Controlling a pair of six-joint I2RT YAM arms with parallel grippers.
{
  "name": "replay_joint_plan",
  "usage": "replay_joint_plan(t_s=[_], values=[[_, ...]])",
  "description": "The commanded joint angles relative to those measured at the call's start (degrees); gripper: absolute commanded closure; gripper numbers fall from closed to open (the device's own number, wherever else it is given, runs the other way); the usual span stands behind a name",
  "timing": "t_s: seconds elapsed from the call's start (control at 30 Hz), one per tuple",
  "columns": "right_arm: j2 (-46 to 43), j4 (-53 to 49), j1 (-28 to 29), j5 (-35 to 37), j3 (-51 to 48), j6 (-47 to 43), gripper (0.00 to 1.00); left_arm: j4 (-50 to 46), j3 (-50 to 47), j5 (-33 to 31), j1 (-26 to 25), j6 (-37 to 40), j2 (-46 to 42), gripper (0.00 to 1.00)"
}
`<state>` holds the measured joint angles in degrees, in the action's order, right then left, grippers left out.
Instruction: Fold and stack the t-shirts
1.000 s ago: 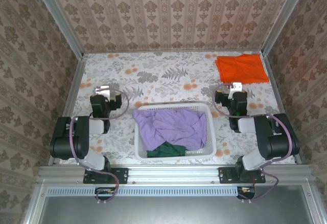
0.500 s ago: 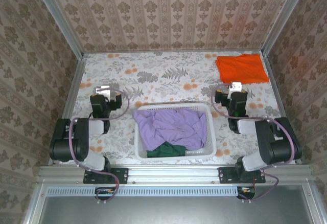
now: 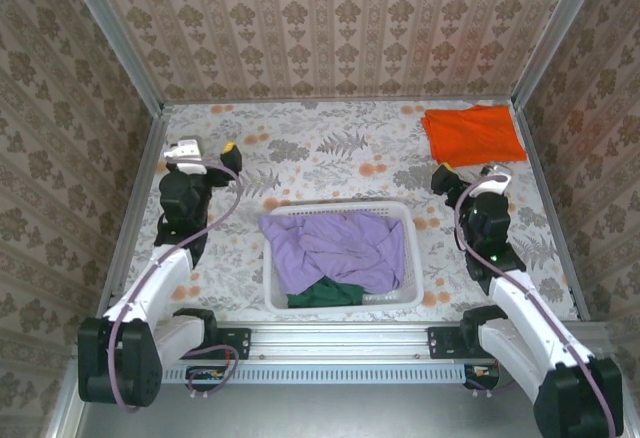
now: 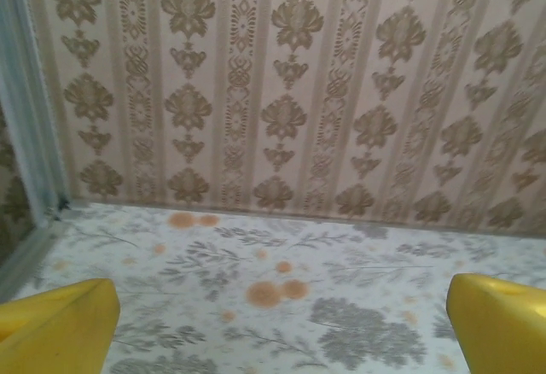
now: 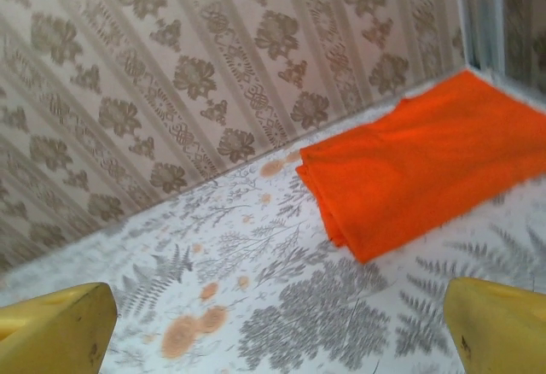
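Observation:
My left gripper needs to swing back over the basket (image 3: 340,209) next, tilt and go down onto the lilac t-shirt's far part. That part lies below, toward my right gripper.
A crumpled lilac-purple t-shirt (image 3: 335,248) fills the white lattice basket (image 3: 340,209) at the table's near middle, with a dark green t-shirt (image 3: 325,295) showing under its front edge. An orange t-shirt (image 3: 473,133) lies folded flat in the far right corner; the right wrist view has it (image 5: 426,165) ahead and to the right. My left gripper (image 3: 208,148) hovers open left of the basket, nothing between its yellow fingers (image 4: 60,327). Just short of the orange t-shirt, my right gripper (image 3: 470,173) is open and empty too, its fingers (image 5: 499,323) wide apart.
The floral tablecloth (image 3: 330,153) covers the table between basket and back wall. Patterned walls (image 3: 340,28) close the back and both sides, with metal rails (image 3: 140,188) along the side edges. The arm bases sit on the near rail (image 3: 340,340).
Both arms have unfolded from their tucked posture and stretched forward. Each gripper has moved up and away from the bases, toward the back of the table. The t-shirts have not moved.

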<state>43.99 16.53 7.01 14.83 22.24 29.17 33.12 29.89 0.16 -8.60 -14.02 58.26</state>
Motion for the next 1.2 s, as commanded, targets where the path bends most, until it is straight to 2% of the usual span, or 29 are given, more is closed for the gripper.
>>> replay_joint_plan(t_s=[0.0, 0.07, 0.1, 0.2, 0.27, 0.37, 0.43, 0.57, 0.67, 0.77, 0.9, 1.0, 1.1, 1.17], values=[[-4.9, -12.7, -0.7, 0.7, -1.6, 13.6, 0.0, 6.7, -5.3, 5.7, -0.1, -13.7, -1.7, 0.0], [-5.7, -18.1, -0.8, -1.1, 0.1, 14.4, 0.0, 12.1, -5.9, 11.2, -0.5, -15.7, 0.0, 0.0], [-5.3, -21.3, -0.8, -2.1, 1.2, 15.2, 0.0, 11.6, -4.0, 14.1, -1.4, -16.2, 1.6, 0.0], [-1.9, -32.4, -0.8, -5.5, 5.8, 15.9, 0.02, 0.7, 4.6, 17.2, -9.0, -11.9, 6.4, 0.0], [1.8, -39.9, -0.7, -8.8, 9.7, 13.6, 0.07, -9.8, 11.1, 14.9, -16.3, -6.4, 9.1, 0.02], [7.5, -49.2, -0.3, -14.2, 14.0, 10.7, 0.09, -27.1, 21.8, 7.7, -27.8, -0.3, 13.5, 0.04], [10.3, -52.7, 0.1, -17.9, 15.5, 8.8, 0.16, -37.7, 29.0, 4.4, -33.4, 2.6, 17.0, 0.06], [11.4, -55.2, 1.9, -22.9, 15.8, 7.0, 0.28, -58.5, 41.8, -0.1, -42.0, 4.3, 25.7, 0.12], [10.1, -56.7, 3.2, -23.4, 15.6, 6.7, 0.32, -69.8, 46.6, -3.9, -47.3, 4.9, 31.3, 0.12], [8.4, -57.5, 4.2, -24.3, 15.4, 6.4, 0.37, -75.5, 47.4, -3.5, -49.8, 5.0, 34.7, 0.14], [8.2, -57.6, 5.4, -26.5, 15.3, 6.7, 0.45, -75.6, 46.0, -3.3, -49.9, 4.2, 37.0, 0.14], [8.8, -57.5, 7.0, -27.0, 15.5, 6.9, 0.46, -76.1, 47.1, -0.5, -49.8, 4.9, 40.3, 0.07], [9.7, -57.7, 8.8, -26.9, 16.0, 6.7, 0.47, -76.7, 48.8, 1.0, -50.0, 6.1, 44.3, 0.12], [10.5, -58.0, 9.9, -26.5, 16.3, 6.4, 0.48, -77.4, 50.2, 1.7, -49.9, 6.4, 46.9, 0.22]])
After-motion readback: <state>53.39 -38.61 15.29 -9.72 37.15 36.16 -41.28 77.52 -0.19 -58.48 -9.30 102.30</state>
